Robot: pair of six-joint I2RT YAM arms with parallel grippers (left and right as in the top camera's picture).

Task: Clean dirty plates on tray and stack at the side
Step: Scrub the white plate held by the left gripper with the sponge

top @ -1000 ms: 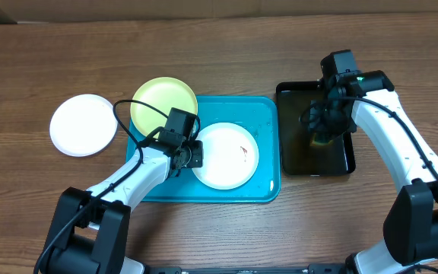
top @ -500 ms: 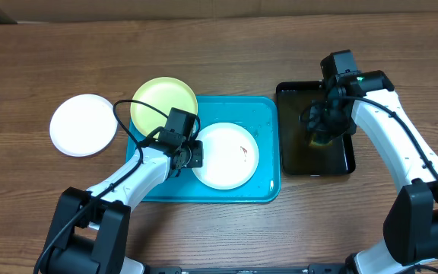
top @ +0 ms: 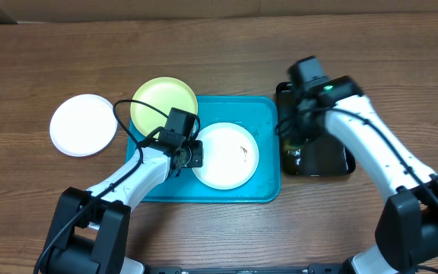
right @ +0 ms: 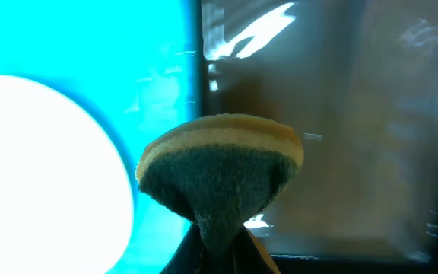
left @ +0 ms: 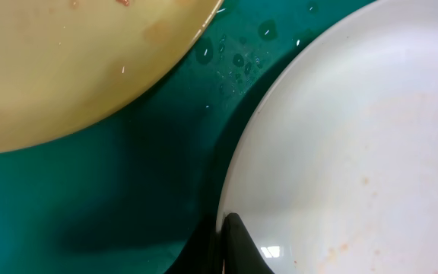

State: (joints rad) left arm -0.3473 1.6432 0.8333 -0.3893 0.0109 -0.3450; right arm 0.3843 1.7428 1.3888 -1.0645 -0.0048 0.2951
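I should sweep my right gripper over the smeared white plate to wipe it. Then I should lower the sponge (right: 219, 167) onto the bottom of the black tray, which lies below that gripper, to release it there.
A white plate (top: 225, 156) with a reddish-brown smear lies on the turquoise tray (top: 265, 114). My left gripper (top: 192, 154) is shut on its left rim; in the left wrist view the fingers (left: 228, 243) pinch the plate's edge (left: 356, 152). A pale yellow-green plate (top: 163, 103) overlaps the tray's far left corner and shows smears in the left wrist view (left: 67, 68). A second white plate (top: 83, 125) lies on the table at the left. My right gripper (top: 295, 143) is shut on a sponge (right: 219, 167), held over the black tray's left edge.
The narrow black tray (top: 329, 156) stands right of the turquoise tray, its wet floor showing in the right wrist view (right: 341, 137). Water drops lie on the turquoise tray (left: 234, 57) between the two plates. Wooden table lies all around.
My right arm has moved left with the sponge, from the middle of the black tray to its left edge beside the turquoise tray. The left arm and the plates have not moved.
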